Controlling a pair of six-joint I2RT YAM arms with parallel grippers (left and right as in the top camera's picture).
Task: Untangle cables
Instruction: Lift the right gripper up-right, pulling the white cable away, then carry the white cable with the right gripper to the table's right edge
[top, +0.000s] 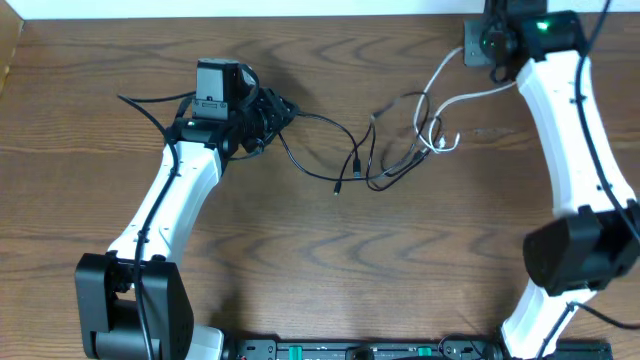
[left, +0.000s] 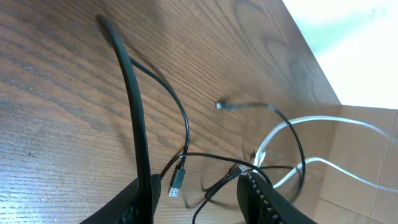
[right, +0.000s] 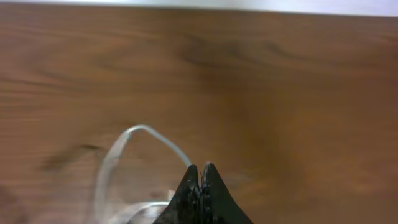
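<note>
The white cable (top: 470, 97) crosses the black one, so my right gripper will next pull it to the right in the overhead view and let go of it on the bare tabletop.
The black cable (top: 315, 120) runs right from my left gripper (top: 275, 112) into a loose tangle at mid-table. There it crosses the white cable (top: 470, 97). In the left wrist view my left gripper (left: 200, 177) has its jaws apart. A black strand (left: 130, 93) lies along the left finger (left: 134, 199), and a USB plug (left: 176, 180) rests on the table between the fingers. The white cable (left: 323, 119) loops beyond. At the far right, my right gripper (top: 470, 52) is shut on the white cable (right: 146, 129), which curls away from its tips (right: 200, 167).
The wooden table (top: 330, 250) ends in a far edge (right: 199, 9) close beyond the right gripper. Cardboard (left: 367, 186) stands past the table's edge in the left wrist view. Both arm bases (top: 130, 310) sit at the near edge.
</note>
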